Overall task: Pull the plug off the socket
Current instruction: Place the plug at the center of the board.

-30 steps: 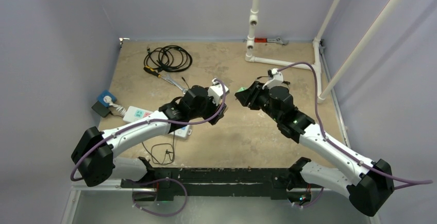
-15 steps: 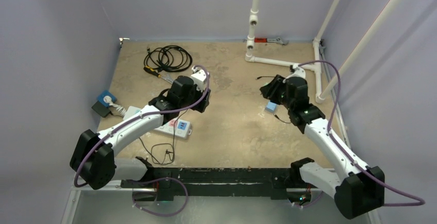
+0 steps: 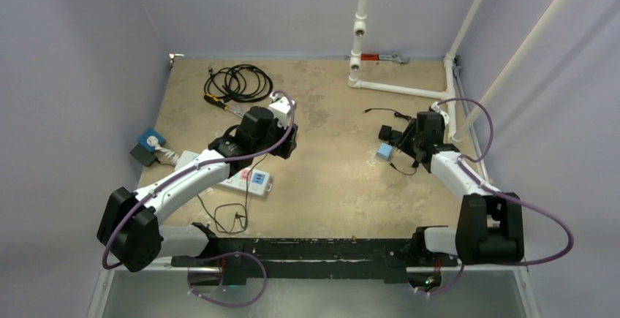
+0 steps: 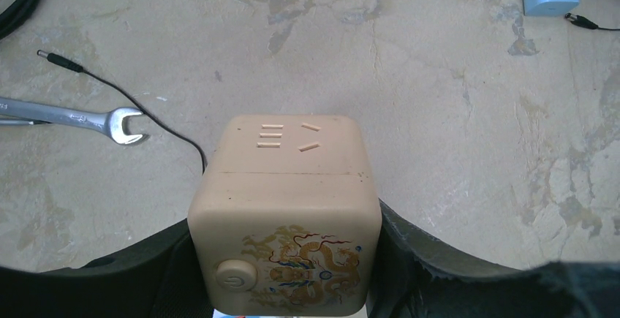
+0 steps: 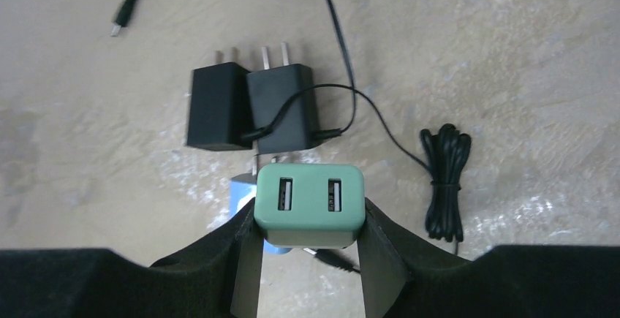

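My left gripper holds the beige cube and next needs to bring it down onto the clear floor below the gripper, beside the wrench, and release, since the green plug is already off.
The socket is a beige cube with a dragon print and a round button. My left gripper is shut on its sides and holds it above the floor; its slots face away and are empty. The plug is a green two-port USB charger. My right gripper is shut on it, fingers on both sides, just above a light blue block. In the top view the left gripper and right gripper are far apart.
Two black adapters, a light blue block and a bundled black cable lie under the right gripper. A wrench lies left of the cube. A white power strip, a cable coil and white pipes are around.
The two grippers were together mid-table and have drawn apart. The right arm swung right and down with the green plug; the left arm drew back left with the cube.
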